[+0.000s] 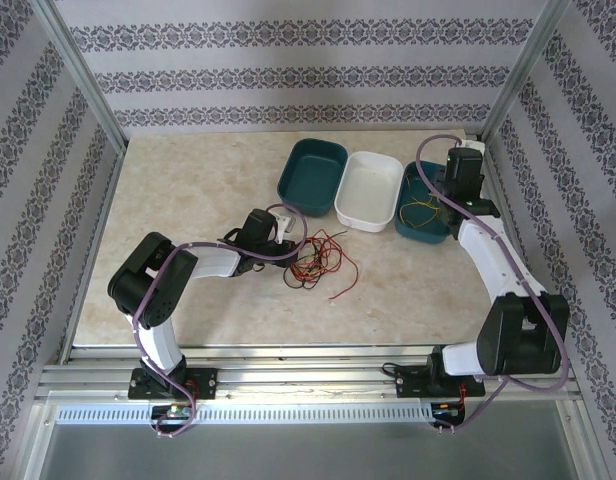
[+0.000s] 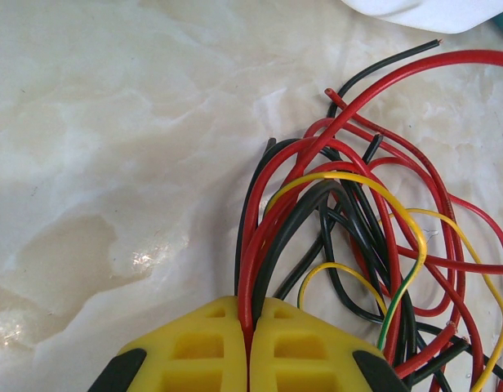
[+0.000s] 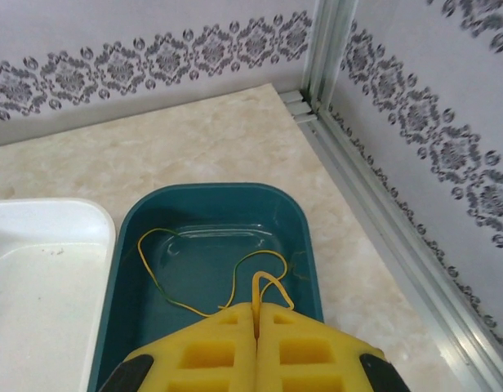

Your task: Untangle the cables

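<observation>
I should next bring my right gripper down toward the bottom of the teal tray [image 1: 413, 232] and let go of the yellow cable, because its loops already lie there.
A tangle of thin red, black and yellow cables [image 1: 316, 262] lies mid-table; close up, the tangled cables [image 2: 374, 237] spread over the marble. My left gripper [image 2: 250, 318] is shut on a red cable [image 2: 253, 269] at the bundle's left edge, and in the top view the left gripper [image 1: 285, 240] sits just left of the pile. My right gripper [image 3: 256, 314] is shut on a yellow cable [image 3: 194, 306] that loops inside the right-hand teal tray [image 3: 300, 220]. Seen from above, the right gripper [image 1: 440, 196] hovers over that teal tray [image 1: 413, 232].
A white tray [image 1: 369, 190] and a second teal tray [image 1: 312, 176] stand side by side at the back. The metal frame post [image 3: 325, 57] and patterned walls close in the back right corner. Open marble spreads left of the tangle.
</observation>
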Controlling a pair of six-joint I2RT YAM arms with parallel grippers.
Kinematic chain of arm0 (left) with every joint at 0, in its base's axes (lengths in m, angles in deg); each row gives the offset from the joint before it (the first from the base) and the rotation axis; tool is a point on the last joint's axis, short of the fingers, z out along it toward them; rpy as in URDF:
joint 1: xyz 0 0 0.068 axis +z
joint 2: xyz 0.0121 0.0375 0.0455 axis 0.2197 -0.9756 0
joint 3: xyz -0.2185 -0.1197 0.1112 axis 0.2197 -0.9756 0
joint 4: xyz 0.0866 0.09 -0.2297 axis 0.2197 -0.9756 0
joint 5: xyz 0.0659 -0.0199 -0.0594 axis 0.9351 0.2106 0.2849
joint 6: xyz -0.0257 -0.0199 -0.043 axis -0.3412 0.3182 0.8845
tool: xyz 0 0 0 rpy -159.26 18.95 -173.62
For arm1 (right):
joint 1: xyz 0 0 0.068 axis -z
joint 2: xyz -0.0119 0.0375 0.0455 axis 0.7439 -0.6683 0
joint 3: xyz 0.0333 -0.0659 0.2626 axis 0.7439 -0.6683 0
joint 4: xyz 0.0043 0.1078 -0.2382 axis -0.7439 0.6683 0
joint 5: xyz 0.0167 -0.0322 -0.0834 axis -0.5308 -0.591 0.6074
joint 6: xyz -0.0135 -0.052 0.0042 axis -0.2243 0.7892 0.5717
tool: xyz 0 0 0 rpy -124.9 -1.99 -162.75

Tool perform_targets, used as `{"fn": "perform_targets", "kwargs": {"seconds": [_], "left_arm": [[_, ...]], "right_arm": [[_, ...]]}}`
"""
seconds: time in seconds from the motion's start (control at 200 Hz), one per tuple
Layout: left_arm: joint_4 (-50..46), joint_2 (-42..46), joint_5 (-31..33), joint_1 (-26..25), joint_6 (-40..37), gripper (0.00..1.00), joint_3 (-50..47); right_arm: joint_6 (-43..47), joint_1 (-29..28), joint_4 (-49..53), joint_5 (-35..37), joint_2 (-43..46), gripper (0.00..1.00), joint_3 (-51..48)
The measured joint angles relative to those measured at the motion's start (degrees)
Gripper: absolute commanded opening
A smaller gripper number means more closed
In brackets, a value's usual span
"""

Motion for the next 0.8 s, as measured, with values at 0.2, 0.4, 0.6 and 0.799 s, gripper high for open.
{"fn": "perform_targets", "kwargs": {"seconds": [0.2,0.4,0.6,0.799], "left_arm": [[0.0,0.0,0.0,0.0,0.0,0.00,0.0],[0.0,0.0,0.0,0.0,0.0,0.00,0.0],[-0.2,0.0,0.1,0.0,0.0,0.00,0.0],[-0.2,0.0,0.2,0.0,0.0,0.00,0.0]], "right_arm": [[-0.7,1.4,0.7,-2.9,-7.5,0.00,2.1],[-0.8,2.6,4.8,-5.6,-14.3,0.03,8.0],[-0.8,3.1,8.9,-7.3,-20.4,0.07,12.7],[-0.8,3.8,13.7,-8.8,-27.5,0.14,17.8]]}}
